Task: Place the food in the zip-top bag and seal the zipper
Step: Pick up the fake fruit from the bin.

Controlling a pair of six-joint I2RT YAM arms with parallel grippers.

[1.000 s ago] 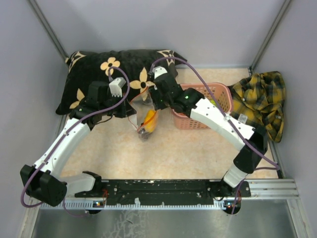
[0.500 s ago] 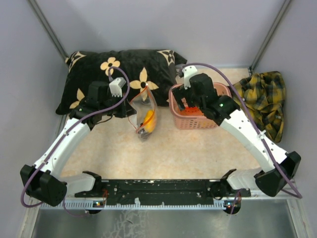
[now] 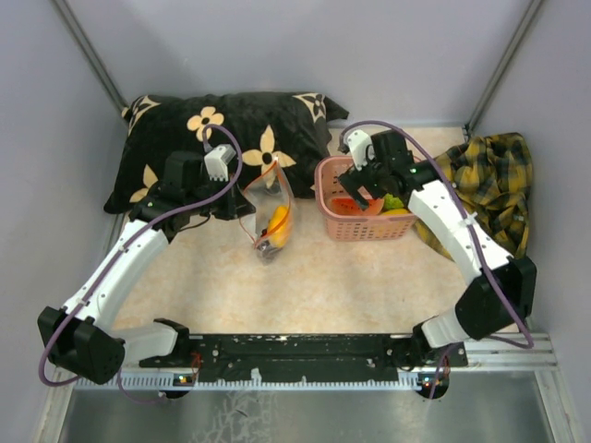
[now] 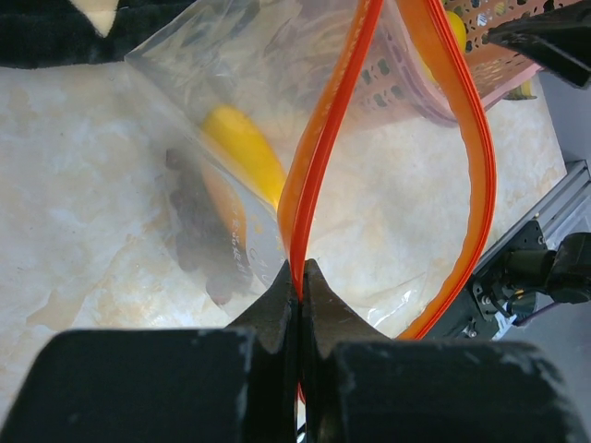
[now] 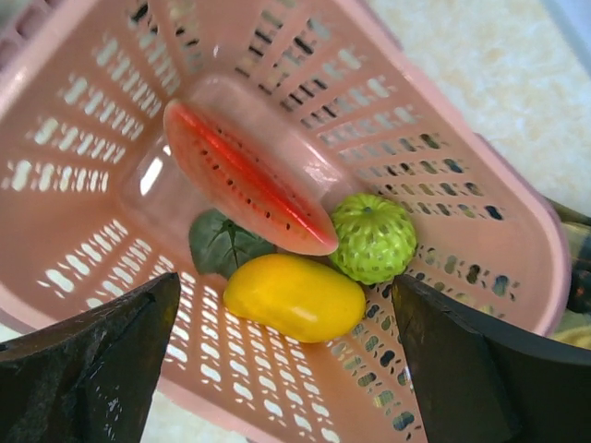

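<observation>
I need to move my right gripper down next, open, into the pink basket (image 5: 480, 185) and around the slice, because the red watermelon slice (image 5: 260, 192) is below my right gripper, past the yellow fruit.
The clear zip-top bag (image 3: 268, 220) hangs upright with its mouth open. My left gripper (image 4: 300, 277) is shut on the zipper (image 4: 323, 148), the red-orange strip, pinching it partway along one side. Inside the bag lie a yellow piece (image 4: 242, 152) and a dark grape bunch (image 4: 199, 249). My right gripper (image 5: 284, 305) is open just above the pink basket (image 5: 480, 185), its fingers on either side of a yellow fruit (image 5: 295, 297). Next to that fruit lie a red watermelon slice (image 5: 245, 180), a bumpy green fruit (image 5: 374, 237) and a dark green leaf (image 5: 214, 245).
A black pillow with cream flowers (image 3: 212, 134) lies behind the bag. A yellow plaid cloth (image 3: 489, 185) is heaped right of the pink basket (image 3: 369, 228). Grey walls close in the tan table on three sides, and a black rail (image 3: 305, 355) runs along the near edge.
My right arm has swung from the bag's mouth to the right and now hovers over the basket with its jaws opened wide. The left arm and the bag have stayed put.
</observation>
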